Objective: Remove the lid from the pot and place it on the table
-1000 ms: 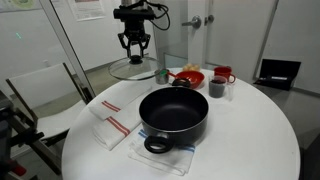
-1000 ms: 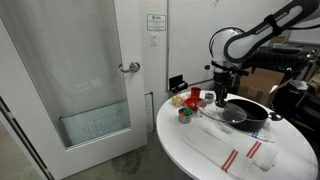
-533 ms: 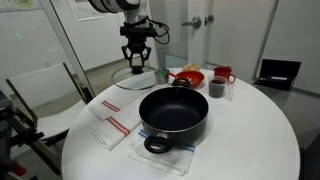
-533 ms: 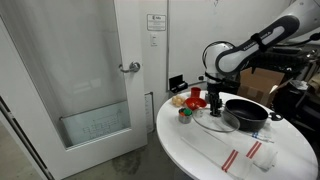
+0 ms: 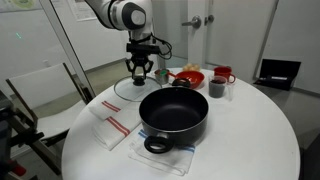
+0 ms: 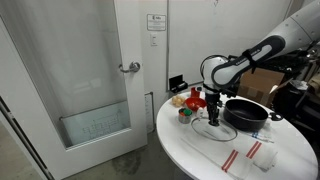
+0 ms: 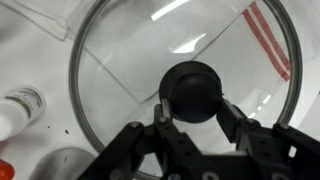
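Observation:
The lid comes down onto the tabletop beside the pot next, then my gripper releases the lid's knob, since the lid already hangs clear of the pot.
The clear glass lid [image 5: 133, 89] with a metal rim hangs from my gripper [image 5: 141, 72], low over the round white table [image 5: 245, 140], behind and beside the pot. Whether it touches the table I cannot tell. In the wrist view the lid [image 7: 120, 60] fills the frame, and my gripper [image 7: 194, 108] is shut on its black knob. The wide black pot [image 5: 173, 112] stands uncovered on a cloth at the table's middle, loop handle toward the front. In an exterior view the gripper [image 6: 212, 106] holds the lid [image 6: 213, 127] next to the pot [image 6: 246, 112].
A red bowl [image 5: 189, 76], a dark cup [image 5: 217, 88] and a red mug [image 5: 223, 75] stand behind the pot. A small jar [image 5: 162, 74] is right beside the gripper. A red-striped towel [image 5: 108, 124] lies near the table's edge.
My gripper has carried the lid almost straight down beside the pot, to just over the tabletop.

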